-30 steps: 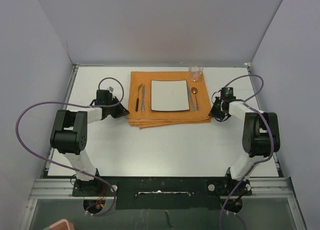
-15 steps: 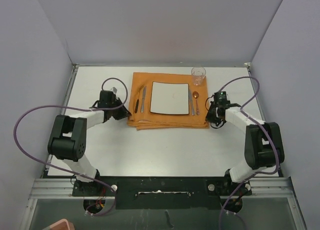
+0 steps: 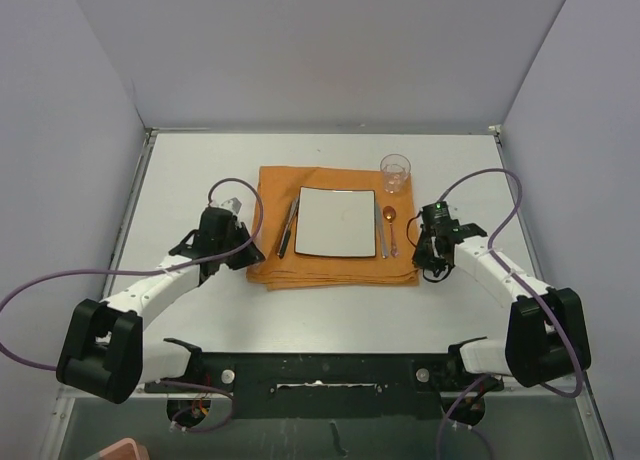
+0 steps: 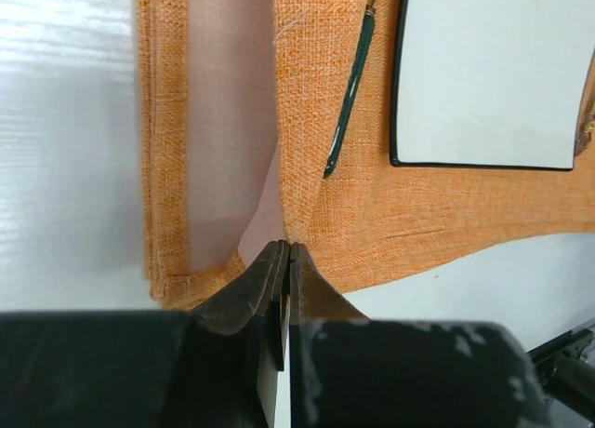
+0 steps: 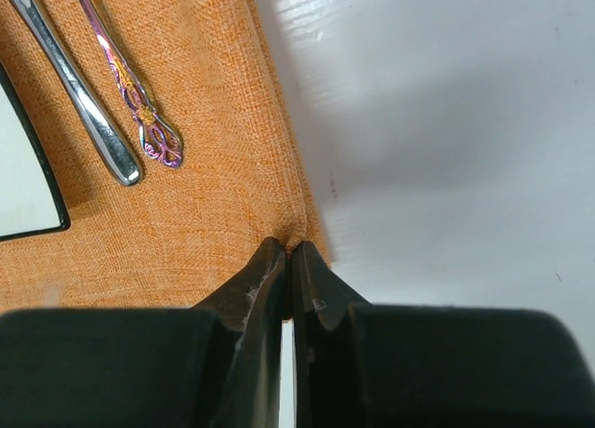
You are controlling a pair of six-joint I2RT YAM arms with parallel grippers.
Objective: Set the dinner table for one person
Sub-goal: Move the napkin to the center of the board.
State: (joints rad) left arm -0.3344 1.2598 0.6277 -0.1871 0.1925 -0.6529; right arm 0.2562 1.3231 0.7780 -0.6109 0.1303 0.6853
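Observation:
The right gripper pulls the cloth's near corner back next and releases it on the bare white table, as that part lies between the gripper and base bar.
An orange folded cloth (image 3: 335, 270) lies on the white dinner table (image 3: 330, 305). On it sit a square white plate (image 3: 335, 222), dark cutlery (image 3: 288, 228) to its left, and a silver piece (image 3: 380, 232) and a copper spoon (image 3: 390, 220) to its right. A clear glass (image 3: 395, 172) stands at the cloth's far right corner. My left gripper (image 3: 250, 252) is shut on the cloth's left edge (image 4: 288, 247). My right gripper (image 3: 428, 260) is shut on the cloth's right edge (image 5: 290, 247).
Grey walls enclose the table on three sides. Purple cables (image 3: 60, 280) loop from both arms. The black base rail (image 3: 320, 365) runs along the near edge.
Both arms have pulled back towards the near edge. The cloth, with the plate, cutlery and glass on it, has slid nearer with them.

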